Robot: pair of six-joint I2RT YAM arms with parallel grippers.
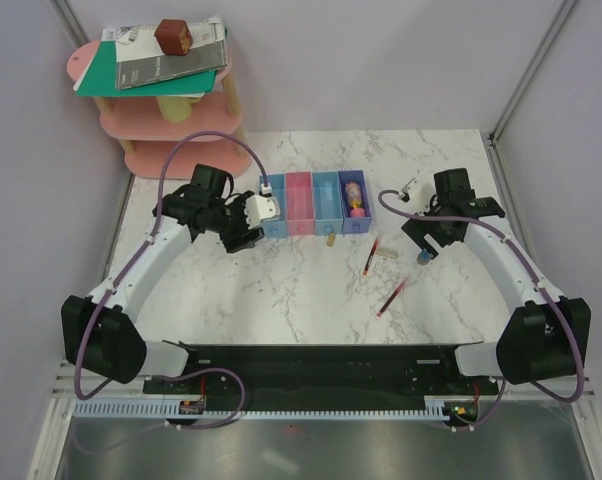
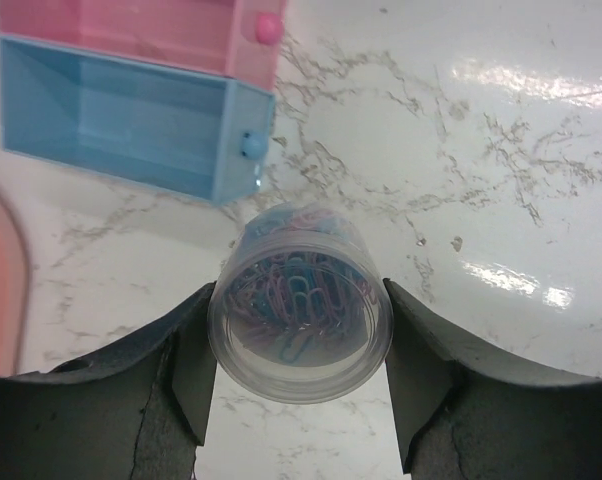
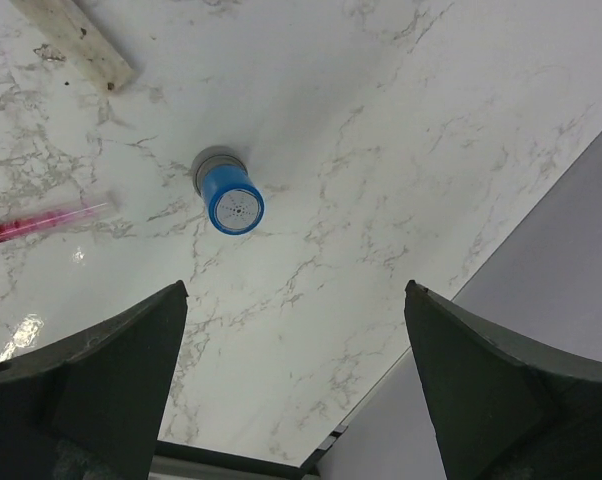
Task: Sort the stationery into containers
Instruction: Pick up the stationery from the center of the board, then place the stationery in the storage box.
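The small blue cylinder (image 3: 231, 200) stands upright with bare marble around it, so I will lower my right gripper until its open fingers straddle the blue upper part.
My left gripper (image 2: 299, 300) is shut on a round clear tub of blue and pink paper clips (image 2: 299, 312), one finger on each side, just in front of the light blue bin (image 2: 131, 120) and pink bin (image 2: 141, 30). In the top view the left gripper (image 1: 247, 238) is at the left end of the row of containers (image 1: 299, 205). A pink-yellow tube (image 1: 354, 195) lies in the rightmost bin. My right gripper (image 3: 296, 290) is open and empty above the marble, short of a small blue cylinder (image 3: 231, 200). Two red pens (image 1: 370, 257) (image 1: 392, 297) lie on the table.
A tan eraser (image 1: 389, 254) lies beside the upper pen, and a small tan piece (image 1: 330, 240) sits in front of the bins. A pink tiered shelf (image 1: 171, 120) with books and a brown cube (image 1: 173, 37) stands at the back left. The right wall runs close to the right arm.
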